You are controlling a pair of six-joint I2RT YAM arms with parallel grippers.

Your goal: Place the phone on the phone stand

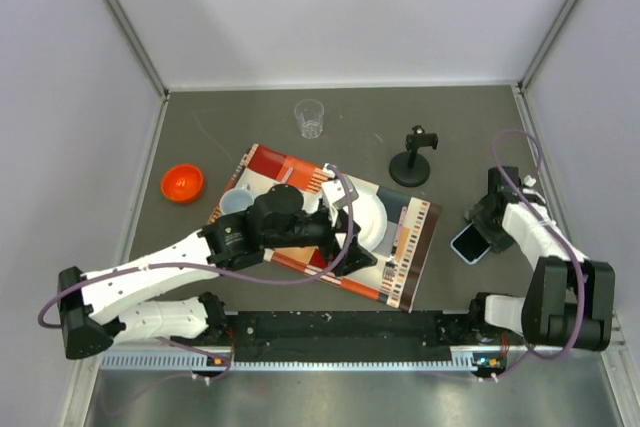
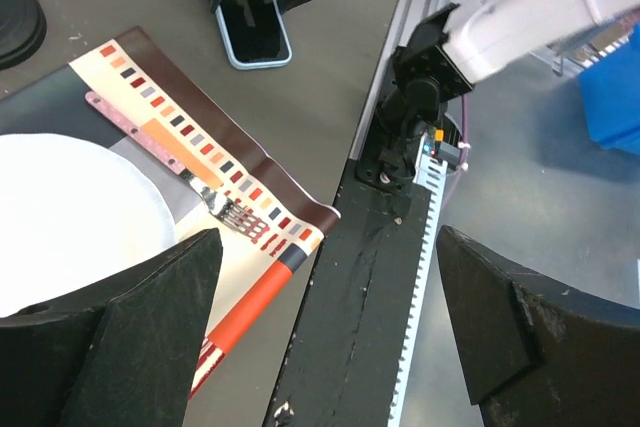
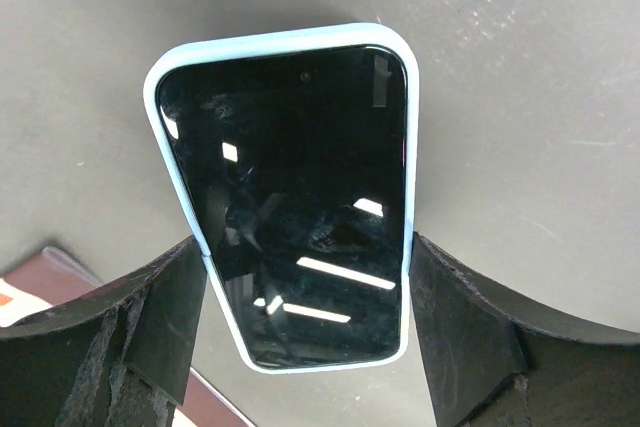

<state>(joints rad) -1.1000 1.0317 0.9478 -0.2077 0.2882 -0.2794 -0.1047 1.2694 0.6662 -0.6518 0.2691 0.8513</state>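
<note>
My left gripper moves across the mat onto the phone's near end (image 1: 465,250) (image 2: 259,54) next, to the gripper's right in the top view, since that end sticks out free.
The phone (image 3: 290,197), with a black screen and light blue case, sits between my right gripper's (image 3: 305,277) fingers, which touch both long edges. In the top view the phone (image 1: 470,244) is at the table's right side, under the right gripper (image 1: 485,222). It also shows in the left wrist view (image 2: 255,32). The black phone stand (image 1: 412,157) stands upright and bare, left of and beyond the phone. My left gripper (image 2: 330,327) is open and empty above the white plate and the mat's near part.
A patterned mat (image 1: 400,247) lies mid-table with a white plate (image 1: 372,217), a fork (image 2: 220,202) and a light blue cup (image 1: 237,202). An orange bowl (image 1: 182,183) sits at the left. A clear cup (image 1: 310,117) stands at the back. A wall is close on the right.
</note>
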